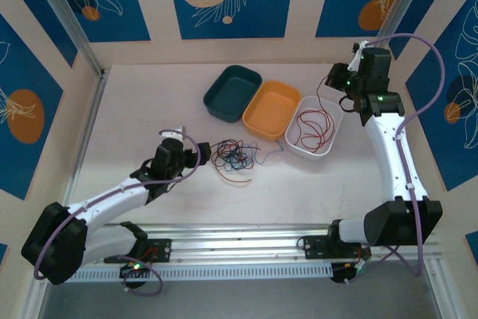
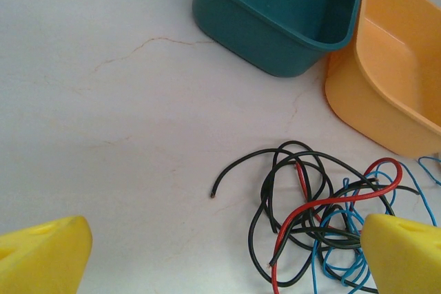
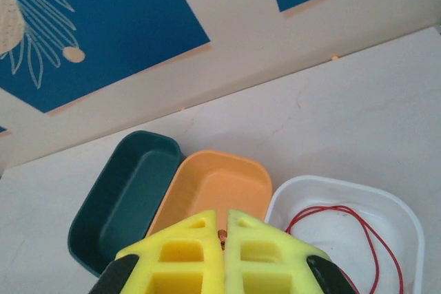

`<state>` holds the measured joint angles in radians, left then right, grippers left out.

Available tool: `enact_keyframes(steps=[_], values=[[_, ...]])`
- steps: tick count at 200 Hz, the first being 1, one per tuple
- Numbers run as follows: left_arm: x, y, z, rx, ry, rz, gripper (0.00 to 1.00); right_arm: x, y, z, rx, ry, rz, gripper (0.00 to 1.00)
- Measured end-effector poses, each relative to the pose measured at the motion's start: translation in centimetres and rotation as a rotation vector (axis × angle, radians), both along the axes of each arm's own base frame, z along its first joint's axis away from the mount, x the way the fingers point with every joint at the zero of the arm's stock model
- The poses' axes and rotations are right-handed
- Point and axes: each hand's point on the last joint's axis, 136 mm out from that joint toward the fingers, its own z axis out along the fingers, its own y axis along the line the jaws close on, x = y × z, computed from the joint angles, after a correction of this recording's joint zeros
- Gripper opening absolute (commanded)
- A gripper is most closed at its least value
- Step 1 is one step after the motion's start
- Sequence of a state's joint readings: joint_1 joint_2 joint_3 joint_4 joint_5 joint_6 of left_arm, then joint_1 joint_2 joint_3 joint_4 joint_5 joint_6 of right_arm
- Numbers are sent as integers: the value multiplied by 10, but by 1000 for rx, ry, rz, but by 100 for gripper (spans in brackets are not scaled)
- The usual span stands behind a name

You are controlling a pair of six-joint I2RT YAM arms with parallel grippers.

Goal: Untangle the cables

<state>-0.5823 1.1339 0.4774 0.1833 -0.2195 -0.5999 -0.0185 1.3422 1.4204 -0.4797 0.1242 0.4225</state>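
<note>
The red cable's trailing length already coils in the far end of the white bin, so the robot's right gripper needs to lower into that end next and release the red cable's end there.
A tangle of black, red and blue cables (image 1: 233,158) lies on the white table, in front of the bins. My left gripper (image 1: 202,156) stands open just left of the tangle. In the left wrist view its yellow fingertips (image 2: 48,258) sit wide apart, and the cables (image 2: 324,218) lie by the right one. My right gripper (image 1: 334,80) hangs above the white bin (image 1: 331,147), shut on the end of a red cable (image 1: 311,126) that trails down and coils in that bin. The right wrist view has the right gripper (image 3: 222,215) with a cable tip pinched between its pads.
Three bins stand in a diagonal row at the back: a teal bin (image 1: 232,93), an orange bin (image 1: 272,110) and the white one. Both the teal and the orange bin have nothing in them. Patterned walls close in the table on three sides.
</note>
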Motion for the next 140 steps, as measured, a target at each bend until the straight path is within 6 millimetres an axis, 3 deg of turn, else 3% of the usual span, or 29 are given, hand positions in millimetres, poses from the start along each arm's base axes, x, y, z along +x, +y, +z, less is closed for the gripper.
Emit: enact_keyframes(steps=[44, 86, 140], values=[[0, 0, 0, 0, 0, 0, 100, 14, -5, -41, -32, 109, -53, 0], [0, 0, -2, 3, 5, -1, 100, 22, 2, -91, -54, 237, -47, 0], [0, 0, -2, 3, 5, -1, 100, 31, 10, -134, -103, 337, -30, 0]])
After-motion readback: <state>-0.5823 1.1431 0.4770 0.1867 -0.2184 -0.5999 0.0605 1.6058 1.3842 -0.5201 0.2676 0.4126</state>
